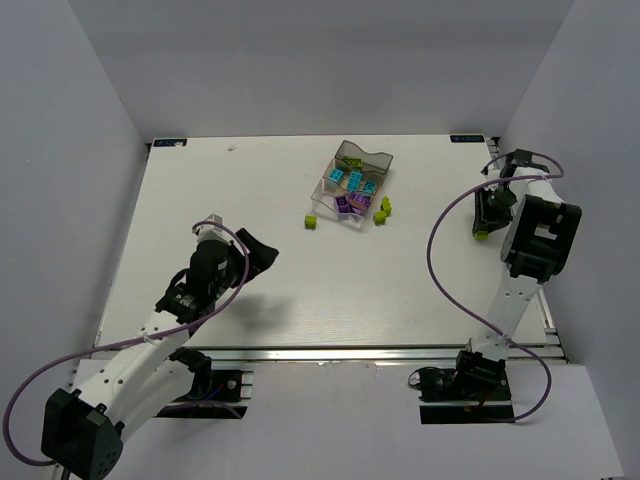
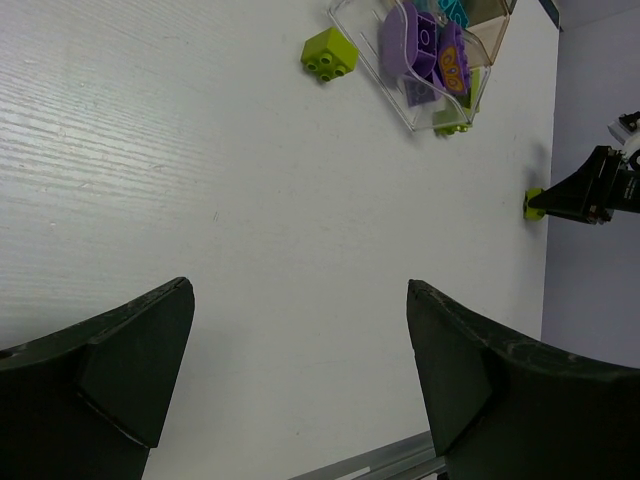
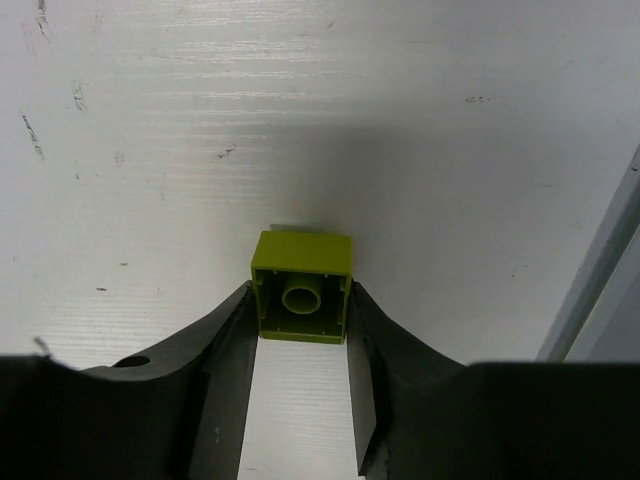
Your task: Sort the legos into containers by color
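Observation:
The lime green lego will next be lifted by my right gripper. It will swing outward, to the left in the top view, over the container's far section (image 1: 357, 161), where a lime lego already lies.
In the right wrist view a lime green lego (image 3: 300, 288) lies on its side on the white table, hollow underside facing the camera. My right gripper (image 3: 300, 300) is shut on it, one finger pressed to each flank. Seen from above, that gripper (image 1: 483, 225) is at the table's right edge. The clear three-compartment container (image 1: 374, 161) stands at the back centre, with cyan legos (image 1: 355, 180) and purple legos (image 1: 350, 203) inside. Loose lime legos lie in front of it (image 1: 311, 221) and to its right (image 1: 381, 216). My left gripper (image 1: 262, 250) hovers open and empty over the middle left.
The table's right rail (image 3: 600, 290) runs close beside the gripped brick. From the left wrist, a loose lime lego (image 2: 328, 52) and the container (image 2: 372, 42) are far ahead, with the metal front rail (image 2: 370, 462) below the fingers. Grey walls enclose the table.

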Tool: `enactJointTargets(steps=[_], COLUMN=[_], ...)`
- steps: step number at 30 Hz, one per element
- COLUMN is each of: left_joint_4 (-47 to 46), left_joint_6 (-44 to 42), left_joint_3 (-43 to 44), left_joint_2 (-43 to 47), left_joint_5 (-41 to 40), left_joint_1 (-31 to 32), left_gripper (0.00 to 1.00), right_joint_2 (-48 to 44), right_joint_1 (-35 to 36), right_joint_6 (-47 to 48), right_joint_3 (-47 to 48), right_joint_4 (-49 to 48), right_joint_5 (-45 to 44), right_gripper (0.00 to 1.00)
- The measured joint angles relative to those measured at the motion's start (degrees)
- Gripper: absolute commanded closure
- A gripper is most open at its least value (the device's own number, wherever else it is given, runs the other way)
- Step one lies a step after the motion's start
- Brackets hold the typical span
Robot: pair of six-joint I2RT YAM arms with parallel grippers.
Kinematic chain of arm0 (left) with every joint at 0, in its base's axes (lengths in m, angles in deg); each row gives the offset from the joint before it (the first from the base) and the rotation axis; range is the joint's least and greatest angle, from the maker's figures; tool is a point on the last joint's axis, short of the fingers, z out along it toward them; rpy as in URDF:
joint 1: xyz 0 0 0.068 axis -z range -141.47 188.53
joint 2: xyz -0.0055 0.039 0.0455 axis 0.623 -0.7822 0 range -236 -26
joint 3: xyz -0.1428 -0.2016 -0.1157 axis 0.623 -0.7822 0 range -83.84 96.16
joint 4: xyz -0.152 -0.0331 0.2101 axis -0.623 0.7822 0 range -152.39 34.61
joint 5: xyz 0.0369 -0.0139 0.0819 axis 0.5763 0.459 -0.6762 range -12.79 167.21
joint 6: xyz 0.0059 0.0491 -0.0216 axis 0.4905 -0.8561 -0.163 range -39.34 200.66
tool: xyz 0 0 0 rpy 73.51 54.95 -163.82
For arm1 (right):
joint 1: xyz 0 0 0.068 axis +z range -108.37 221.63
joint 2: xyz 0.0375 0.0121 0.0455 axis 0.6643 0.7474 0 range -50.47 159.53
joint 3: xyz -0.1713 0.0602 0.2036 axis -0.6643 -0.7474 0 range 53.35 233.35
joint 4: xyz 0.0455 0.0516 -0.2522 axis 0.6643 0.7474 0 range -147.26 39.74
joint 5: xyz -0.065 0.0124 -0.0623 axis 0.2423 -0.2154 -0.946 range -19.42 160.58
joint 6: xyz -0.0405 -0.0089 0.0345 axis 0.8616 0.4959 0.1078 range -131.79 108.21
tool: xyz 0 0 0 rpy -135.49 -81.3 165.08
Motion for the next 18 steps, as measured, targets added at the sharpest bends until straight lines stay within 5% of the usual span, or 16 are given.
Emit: enactJointTargets(steps=[5, 18], left_joint_4=[0.3, -0.2], left_joint_6=[0.3, 0.7], left_joint_3=[0.0, 0.0], left_joint_2=[0.6, 0.0], left_joint_5=[0.0, 0.1], left_joint_1=[0.0, 0.0], left_gripper=[0.04, 0.04], right_joint_2=[0.0, -1.7], right_joint_1=[0.0, 8.9], right_joint_6=[1.3, 11.8], right_joint_3=[0.0, 12.0], right_joint_4=[0.1, 4.1], right_joint_5=[1.1, 18.7], right_gripper=[1.00, 1.00])
